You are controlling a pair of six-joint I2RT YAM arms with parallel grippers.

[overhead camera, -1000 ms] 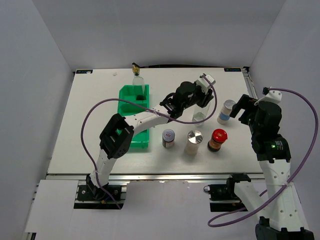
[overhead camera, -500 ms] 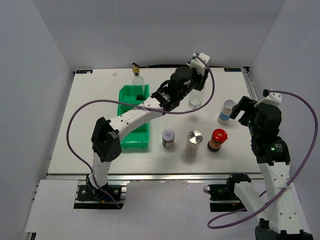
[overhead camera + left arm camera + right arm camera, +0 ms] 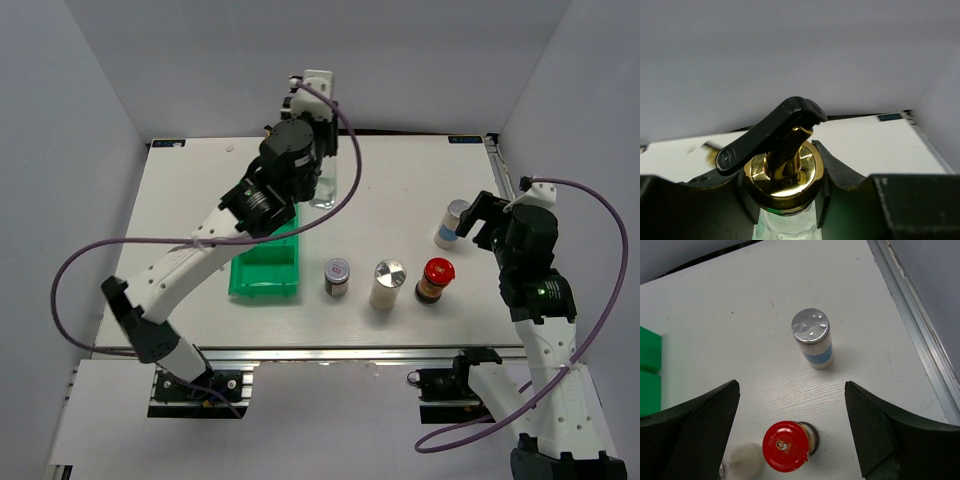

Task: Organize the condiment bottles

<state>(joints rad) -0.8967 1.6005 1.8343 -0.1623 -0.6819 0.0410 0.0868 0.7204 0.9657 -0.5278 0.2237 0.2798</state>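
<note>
The bottle with the gold-black spout hangs outside the green bin's far end, so the left gripper needs to go left in the top view next, then lower to release the bottle in there.
My left gripper (image 3: 318, 150) is shut on the neck of a tall clear glass bottle (image 3: 323, 186) and holds it up by the far right corner of the green bin (image 3: 262, 272). In the left wrist view its gold-black spout (image 3: 785, 167) sits between my fingers. The second glass bottle is almost wholly hidden behind the left arm. The dark silver-lidded jar (image 3: 337, 276), the white shaker (image 3: 387, 283) and the red-lidded jar (image 3: 435, 279) stand in a row. The blue-labelled jar (image 3: 452, 222) stands just left of my open, empty right gripper (image 3: 478, 222).
The right wrist view shows the blue-labelled jar (image 3: 812, 337) ahead of the open gripper (image 3: 791, 390), the red-lidded jar (image 3: 787, 446) below it and the white shaker (image 3: 742, 460) at its left. The table's right rail (image 3: 920, 340) runs close by.
My left arm has swung the glass bottle from the middle right of the table up and left to the far end of the green bin. The right arm has not moved.
</note>
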